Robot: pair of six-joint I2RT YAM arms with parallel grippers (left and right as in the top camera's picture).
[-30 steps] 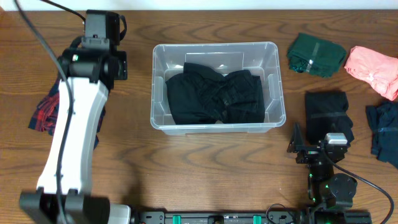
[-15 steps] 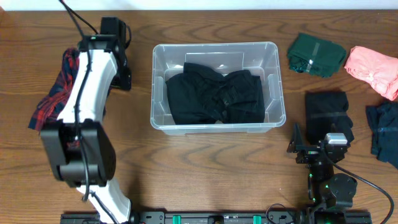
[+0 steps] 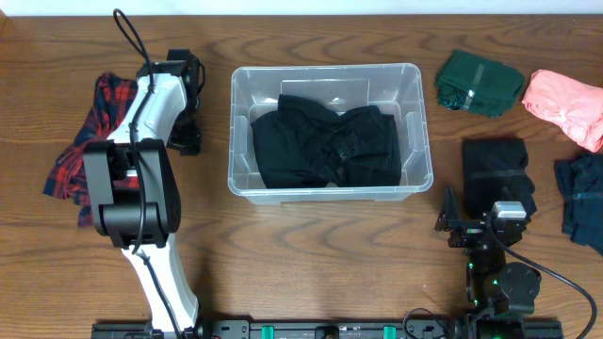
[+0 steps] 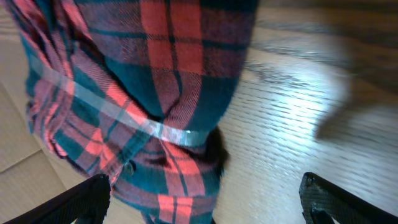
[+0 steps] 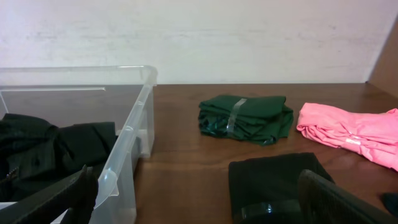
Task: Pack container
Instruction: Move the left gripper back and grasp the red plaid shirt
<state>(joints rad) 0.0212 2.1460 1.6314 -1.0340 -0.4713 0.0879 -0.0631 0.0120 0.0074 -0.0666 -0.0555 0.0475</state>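
Observation:
One finger of the robot's left gripper hangs over bare wood, so that gripper will go down next and shift to the left in the overhead view onto the plaid cloth's container-side edge [image 4: 214, 93].
The clear plastic container [image 3: 325, 73] stands at the table's middle with black clothes [image 3: 325, 143] inside; its near corner shows in the right wrist view [image 5: 127, 134]. My left gripper [image 3: 186, 135] is open, its jaws wide apart [image 4: 205, 208], close over a red and dark plaid cloth [image 4: 143, 93] bound with clear tape. That cloth [image 3: 105, 102] lies left of the container. My right gripper [image 3: 485, 215] is open and empty [image 5: 199, 199], well above the table at the front right, just before a folded black cloth [image 3: 497, 169].
A folded green cloth [image 3: 479, 83] and a pink cloth [image 3: 565, 105] lie at the back right, both also in the right wrist view: green [image 5: 245, 118], pink [image 5: 351, 132]. A dark blue cloth [image 3: 582, 193] lies at the right edge.
My left arm has moved down toward the table, so more of the plaid cloth shows. The right arm has not moved.

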